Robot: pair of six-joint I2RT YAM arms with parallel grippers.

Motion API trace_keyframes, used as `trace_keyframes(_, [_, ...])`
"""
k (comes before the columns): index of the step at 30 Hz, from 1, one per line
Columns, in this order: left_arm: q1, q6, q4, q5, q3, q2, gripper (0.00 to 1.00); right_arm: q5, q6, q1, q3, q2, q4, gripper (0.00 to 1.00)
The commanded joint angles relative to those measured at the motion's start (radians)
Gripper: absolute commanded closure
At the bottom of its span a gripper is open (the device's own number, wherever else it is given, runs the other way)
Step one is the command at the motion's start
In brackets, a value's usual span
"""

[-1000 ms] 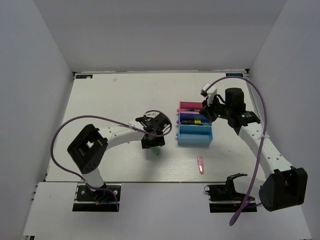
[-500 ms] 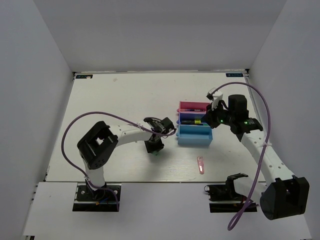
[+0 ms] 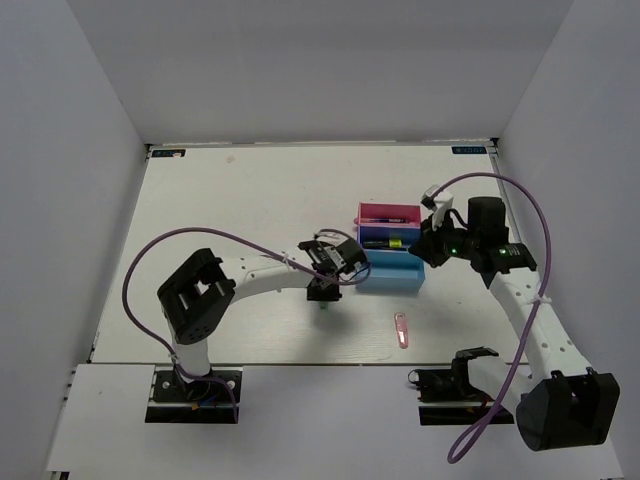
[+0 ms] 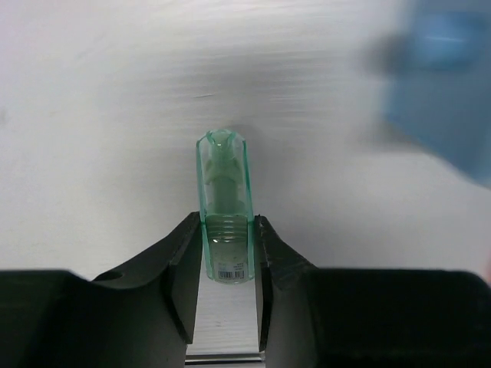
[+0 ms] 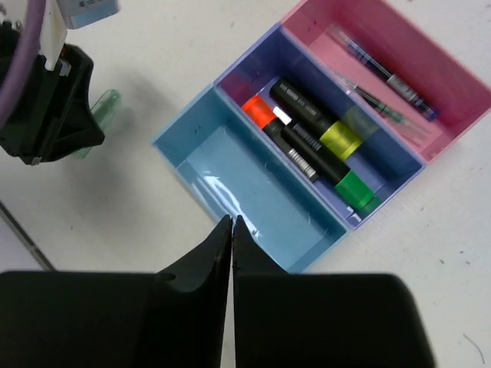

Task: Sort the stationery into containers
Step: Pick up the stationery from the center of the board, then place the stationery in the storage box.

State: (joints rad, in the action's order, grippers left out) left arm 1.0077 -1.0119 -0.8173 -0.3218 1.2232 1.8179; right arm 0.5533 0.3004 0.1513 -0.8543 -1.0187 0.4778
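Observation:
I will lift the stick over the tray's rim and let it go, because the empty light blue tray (image 3: 388, 268) is to the right of my left gripper in the top view.
My left gripper (image 4: 227, 222) is shut on the pale green stick (image 4: 224, 180) and holds it just left of the light blue tray (image 3: 390, 273); the stick's tip shows below the gripper in the top view (image 3: 324, 303). The dark blue tray (image 5: 322, 146) holds black highlighters with orange, yellow and green ends. The pink tray (image 5: 399, 69) holds thin pens. The light blue tray (image 5: 245, 192) holds nothing I can see. My right gripper (image 5: 232, 221) is shut and empty above the trays. A pink clip (image 3: 401, 331) lies on the table in front of the trays.
The white table (image 3: 230, 200) is walled by grey panels at the back and sides. Purple cables loop over both arms. The left arm's forearm (image 3: 265, 278) stretches across the table's middle.
My left gripper has carried the green stick rightward, close to the light blue tray. My right gripper has moved a little to the front, still close to the trays.

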Motion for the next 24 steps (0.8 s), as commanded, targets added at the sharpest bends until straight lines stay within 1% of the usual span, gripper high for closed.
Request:
trace_keyframes(1, [0.038, 0.345, 0.099, 0.001, 0.120, -0.083, 1.00, 0.079, 0.052, -0.027, 0.018, 0.032, 0.097, 1.00])
trace_keyframes(2, [0.040, 0.408, 0.124, 0.027, 0.140, -0.089, 1.00, 0.088, 0.060, -0.029, 0.024, 0.043, 0.107, 1.00])
trace_keyframes(4, [0.043, 0.459, 0.139, 0.012, 0.166, -0.101, 1.00, 0.109, 0.059, -0.036, 0.046, 0.061, 0.125, 1.00])
trace_keyframes(5, [0.045, 0.467, 0.139, -0.029, 0.203, -0.100, 1.00, 0.114, 0.059, -0.039, 0.052, 0.066, 0.136, 1.00])
trace_keyframes(8, [0.045, 0.481, 0.177, -0.031, 0.251, -0.088, 1.00, 0.126, 0.063, -0.052, 0.083, 0.085, 0.131, 1.00])
trace_keyframes(9, [0.046, 0.537, 0.246, 0.001, 0.256, -0.085, 1.00, 0.134, 0.062, -0.053, 0.092, 0.088, 0.130, 1.00])
trace_keyframes(11, [0.046, 0.559, 0.285, 0.029, 0.286, -0.048, 1.00, 0.151, 0.065, -0.061, 0.103, 0.088, 0.122, 1.00])
trace_keyframes(14, [0.048, 0.717, 0.387, 0.177, 0.335, 0.001, 1.00, 0.166, 0.074, -0.073, 0.112, 0.094, 0.122, 1.00])
trace_keyframes(15, [0.043, 0.790, 0.420, 0.252, 0.338, 0.007, 1.00, 0.171, 0.085, -0.075, 0.112, 0.101, 0.125, 1.00])
trace_keyframes(16, [0.043, 0.823, 0.432, 0.320, 0.344, 0.021, 1.00, 0.184, 0.095, -0.088, 0.112, 0.106, 0.134, 1.00])
trace_keyframes(17, [0.037, 0.905, 0.428, 0.372, 0.375, 0.037, 1.00, 0.191, 0.135, -0.093, 0.112, 0.112, 0.151, 1.00])
trace_keyframes(18, [0.032, 0.949, 0.411, 0.442, 0.390, 0.043, 1.00, 0.197, 0.147, -0.094, 0.109, 0.130, 0.159, 1.00])
trace_keyframes(20, [0.009, 1.003, 0.370, 0.516, 0.441, 0.084, 1.00, 0.230, 0.201, -0.113, 0.106, 0.141, 0.194, 1.00])
trace_keyframes(21, [-0.004, 1.041, 0.330, 0.576, 0.452, 0.096, 1.00, 0.256, 0.212, -0.116, 0.103, 0.147, 0.212, 1.00])
trace_keyframes(22, [-0.012, 1.046, 0.311, 0.589, 0.476, 0.104, 1.00, 0.266, 0.226, -0.125, 0.100, 0.144, 0.225, 0.96])
trace_keyframes(23, [-0.018, 1.050, 0.297, 0.596, 0.499, 0.128, 0.99, 0.273, 0.258, -0.130, 0.094, 0.140, 0.246, 0.76])
trace_keyframes(24, [-0.020, 1.059, 0.267, 0.612, 0.509, 0.135, 0.97, 0.290, 0.267, -0.139, 0.090, 0.140, 0.251, 0.66])
